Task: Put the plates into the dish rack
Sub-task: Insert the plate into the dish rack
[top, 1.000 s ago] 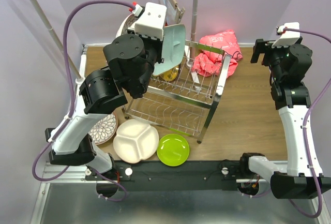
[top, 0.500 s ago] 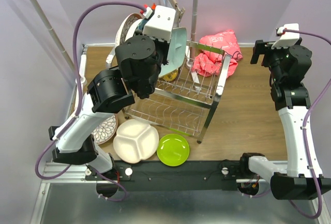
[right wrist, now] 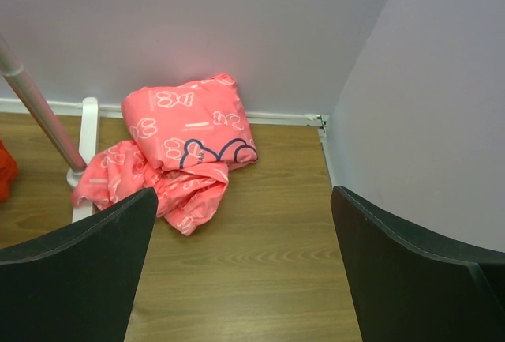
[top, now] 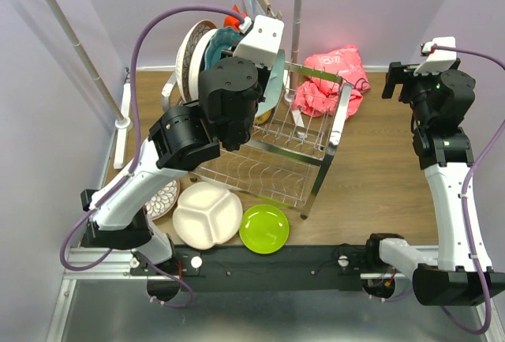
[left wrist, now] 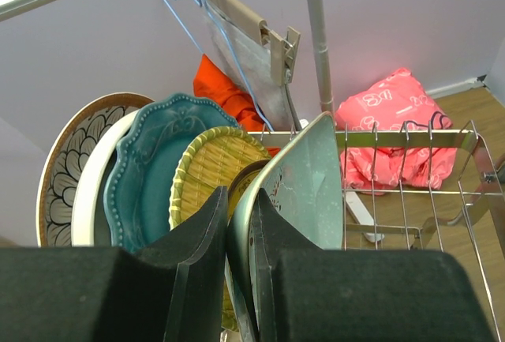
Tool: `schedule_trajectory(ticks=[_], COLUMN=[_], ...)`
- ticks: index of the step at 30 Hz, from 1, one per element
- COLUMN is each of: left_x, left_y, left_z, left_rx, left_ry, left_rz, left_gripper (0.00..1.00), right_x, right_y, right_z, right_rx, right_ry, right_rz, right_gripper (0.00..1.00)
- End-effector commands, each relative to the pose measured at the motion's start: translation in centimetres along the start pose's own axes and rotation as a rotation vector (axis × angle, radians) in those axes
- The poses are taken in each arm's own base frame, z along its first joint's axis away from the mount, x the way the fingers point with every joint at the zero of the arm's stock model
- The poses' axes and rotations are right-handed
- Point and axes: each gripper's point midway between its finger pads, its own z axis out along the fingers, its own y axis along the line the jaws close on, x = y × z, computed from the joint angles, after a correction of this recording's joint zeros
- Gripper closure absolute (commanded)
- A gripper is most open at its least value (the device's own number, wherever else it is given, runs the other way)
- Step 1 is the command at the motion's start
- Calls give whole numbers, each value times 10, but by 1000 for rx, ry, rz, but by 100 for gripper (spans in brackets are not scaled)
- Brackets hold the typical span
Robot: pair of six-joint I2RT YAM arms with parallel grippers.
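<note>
The rack wires beside the yellow patterned plate are empty. My left gripper will lower the aqua plate into those wires and let go of it there.
My left gripper is shut on the rim of a pale aqua plate, held upright over the back middle of the steel dish rack. Just left of it stand a yellow patterned plate, a teal plate, a white one and a dark floral one, all on edge. On the table in front of the rack lie a white divided plate, a lime green plate and a patterned plate. Far to the right, my right gripper stands open over bare wood.
A pink cloth lies behind the rack, by the back wall. A white-poled clothes rail crosses the back left, with a hanger and a red cloth on it. Walls close in at left and right.
My left arm has swung to the right with the aqua plate, bringing it over the rack beside the standing plates. The right arm has not moved.
</note>
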Motion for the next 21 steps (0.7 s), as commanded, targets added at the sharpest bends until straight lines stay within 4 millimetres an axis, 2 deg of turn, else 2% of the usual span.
schedule_trajectory(ticks=[1,21], left_x=[-19,-1], left_y=[11,-3], left_z=[-3,5], left_rx=[-47,-48], left_ry=[-55,-29], left_rz=[-92,-58], left_gripper=[100,100], right_x=[4,8], right_y=[2,2], right_z=[-3,-6], right_rx=[-7,-5], right_ry=[8,12], right_rz=[-5,-8], right_gripper=[0,0])
